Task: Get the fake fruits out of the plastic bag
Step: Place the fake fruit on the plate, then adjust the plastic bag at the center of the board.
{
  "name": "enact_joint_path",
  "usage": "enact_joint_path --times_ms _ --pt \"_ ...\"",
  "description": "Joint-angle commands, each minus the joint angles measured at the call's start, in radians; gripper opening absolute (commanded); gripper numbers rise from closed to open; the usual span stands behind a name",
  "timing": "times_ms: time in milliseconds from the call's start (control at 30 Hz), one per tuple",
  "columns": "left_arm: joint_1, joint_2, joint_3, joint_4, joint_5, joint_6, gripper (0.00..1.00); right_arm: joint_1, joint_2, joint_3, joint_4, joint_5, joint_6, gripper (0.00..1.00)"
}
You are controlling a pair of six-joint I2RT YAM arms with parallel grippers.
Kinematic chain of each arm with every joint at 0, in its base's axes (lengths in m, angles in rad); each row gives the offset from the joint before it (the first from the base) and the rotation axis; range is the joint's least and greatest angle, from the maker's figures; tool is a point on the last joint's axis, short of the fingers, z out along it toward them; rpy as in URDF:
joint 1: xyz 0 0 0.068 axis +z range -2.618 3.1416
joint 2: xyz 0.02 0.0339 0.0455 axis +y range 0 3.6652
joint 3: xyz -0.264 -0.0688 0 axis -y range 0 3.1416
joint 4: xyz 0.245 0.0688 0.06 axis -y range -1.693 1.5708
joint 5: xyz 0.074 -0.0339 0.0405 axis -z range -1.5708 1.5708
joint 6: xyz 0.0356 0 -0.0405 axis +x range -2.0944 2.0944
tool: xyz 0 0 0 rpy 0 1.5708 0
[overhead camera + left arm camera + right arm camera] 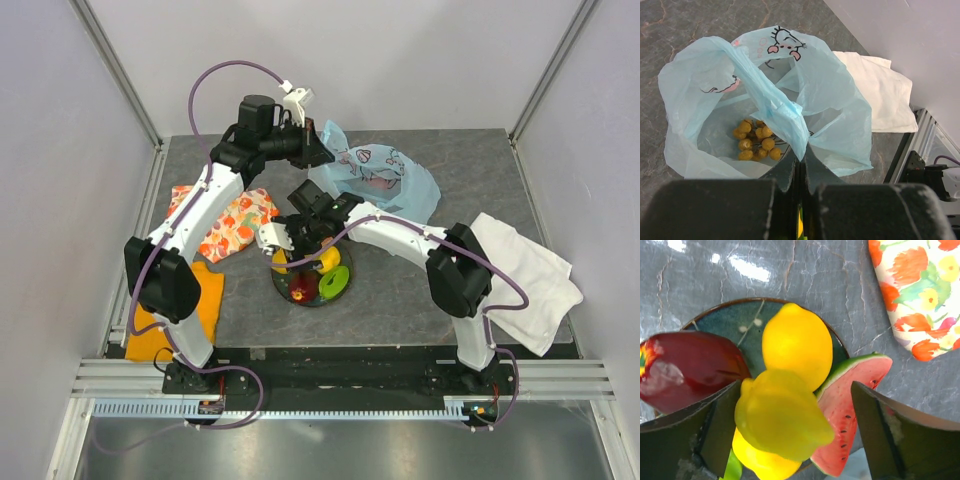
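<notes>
The robot should raise its right gripper from the plate, move it over the bag's opening and lower it onto the bunch of yellow-brown longans, because that is still inside.
My left gripper is shut on a handle of the light-blue plastic bag and holds its mouth open at the back of the table. A brownish-yellow longan bunch lies inside the bag. My right gripper is open just above the dark plate. A blurred yellow fruit is between its fingers, against the left one. On the plate lie a yellow lemon, a watermelon slice, a dark red fruit and a green piece.
The orange-floral cloth lies left of the plate. An orange cloth lies at the near left. A white cloth hangs over the right edge. Grey walls stand on three sides.
</notes>
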State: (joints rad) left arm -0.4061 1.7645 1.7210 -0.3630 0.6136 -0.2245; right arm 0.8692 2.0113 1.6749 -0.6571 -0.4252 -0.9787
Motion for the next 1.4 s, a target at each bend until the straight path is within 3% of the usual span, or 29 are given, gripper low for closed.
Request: enact_joint_path --times_ms 0,467,567,700,867,1067,1367 --pt "-0.002 -0.005 0.029 0.049 0.034 -0.041 0.01 0.005 -0.051 -0.001 -0.021 0.005 0.008 0.98" --pt "0.001 0.018 0.094 0.055 0.012 -0.042 0.01 -0.116 -0.27 0.056 -0.072 -0.004 0.189 0.98" --pt "0.003 0.016 0.089 0.053 0.009 -0.042 0.01 -0.177 -0.315 0.057 -0.072 -0.017 0.253 0.98" --pt "0.003 0.01 0.075 0.052 0.014 -0.045 0.02 -0.353 -0.327 0.075 -0.026 -0.086 0.437 0.98" --pt "0.0 -0.005 0.031 0.049 0.029 -0.068 0.02 -0.495 -0.278 0.008 0.129 -0.084 0.61 0.84" --pt "0.001 -0.049 -0.053 0.047 0.043 -0.082 0.01 -0.504 -0.149 -0.061 0.165 0.1 0.611 0.71" --pt "-0.013 -0.103 -0.149 0.039 0.048 -0.078 0.02 -0.515 -0.353 -0.309 -0.035 0.267 0.494 0.72"
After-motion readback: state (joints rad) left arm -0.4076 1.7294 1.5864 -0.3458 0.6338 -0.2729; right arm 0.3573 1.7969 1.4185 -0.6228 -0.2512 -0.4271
